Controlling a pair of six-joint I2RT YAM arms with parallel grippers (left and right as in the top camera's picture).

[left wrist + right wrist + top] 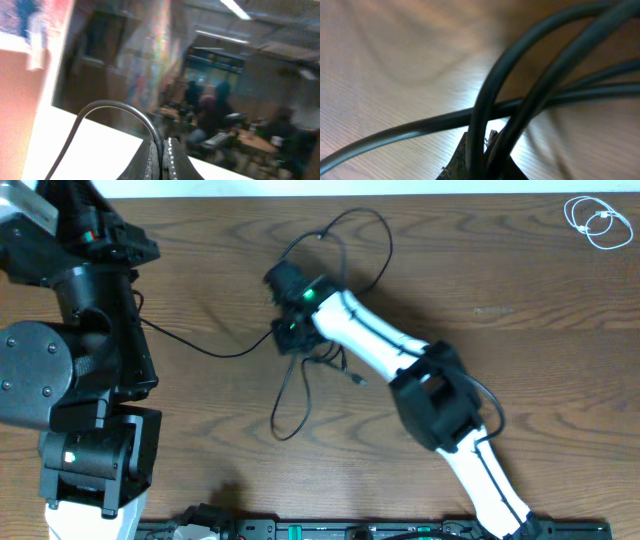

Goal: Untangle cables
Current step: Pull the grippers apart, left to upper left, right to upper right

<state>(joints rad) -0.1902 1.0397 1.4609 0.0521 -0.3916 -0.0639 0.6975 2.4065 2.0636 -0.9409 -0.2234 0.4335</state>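
The black cable comes down next as my raised left gripper tips down toward the clear wood and releases it, since bare tabletop lies below, beside the tangle.
Thin black cables (pixel 345 235) lie tangled at the middle of the wooden table, with one loop at the back and another loop (pixel 290 410) toward the front. My right gripper (pixel 287 308) is down in the tangle. In the right wrist view it (pixel 487 152) is shut on two black cable strands (pixel 485 100) just above the table. One black strand (pixel 200 345) runs left to my raised left arm (pixel 95 310). In the left wrist view my left gripper (pixel 162 155) is shut on a black cable (pixel 115 107), held up facing the room. A white cable (pixel 597 220) lies coiled at the far right corner.
The wooden table (pixel 520 310) spreads under both arms. A black rail with connectors (pixel 330 529) runs along the front edge. The raised left arm stands over the table's left side. The room behind shows blurred in the left wrist view.
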